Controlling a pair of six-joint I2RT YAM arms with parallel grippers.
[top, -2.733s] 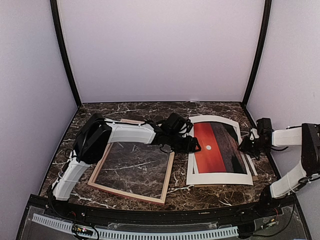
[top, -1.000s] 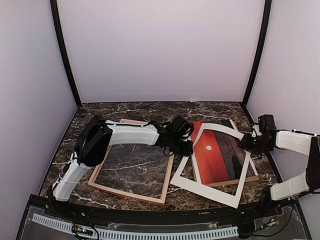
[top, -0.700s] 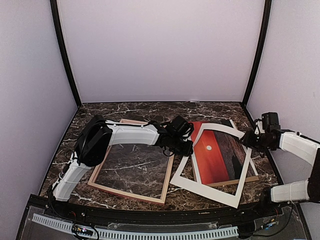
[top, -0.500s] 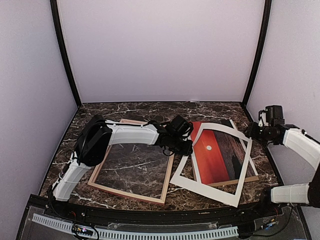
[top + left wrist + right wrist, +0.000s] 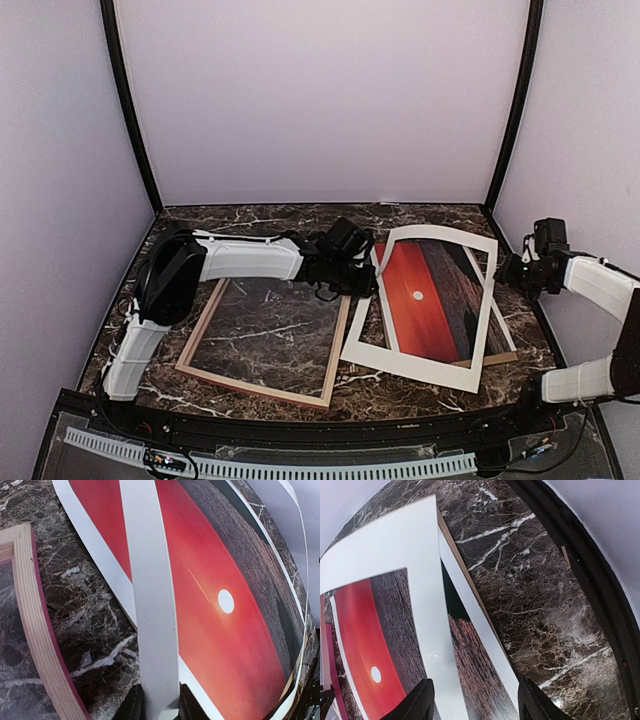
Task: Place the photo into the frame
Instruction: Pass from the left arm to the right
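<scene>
The mat is held only by its opposite strip, so the right gripper will next go to the left in the top view, onto the mat's strip (image 5: 488,286) (image 5: 441,674) beside it.
The photo (image 5: 420,300), a red sunset print with a white sun, lies flat at the table's right centre. Over it sits a white mat board (image 5: 410,368), its far side raised. My left gripper (image 5: 368,280) is shut on the mat's left strip; in the left wrist view that strip (image 5: 147,580) runs between the fingers (image 5: 160,707), above the photo (image 5: 215,630). The frame (image 5: 253,387) lies pale side up to the left, apart from the photo. My right gripper (image 5: 508,272) hovers open off the mat's right edge, holding nothing (image 5: 477,705).
A brown backing board (image 5: 492,358) peeks out under the photo's right side. The black enclosure post and table edge (image 5: 580,570) run close on the right. The frame's rail (image 5: 37,645) lies just left of the left gripper.
The left gripper has lifted the mat's far side and swung it more askew over the photo. The right gripper has opened wider and drawn back to the right, away from the mat.
</scene>
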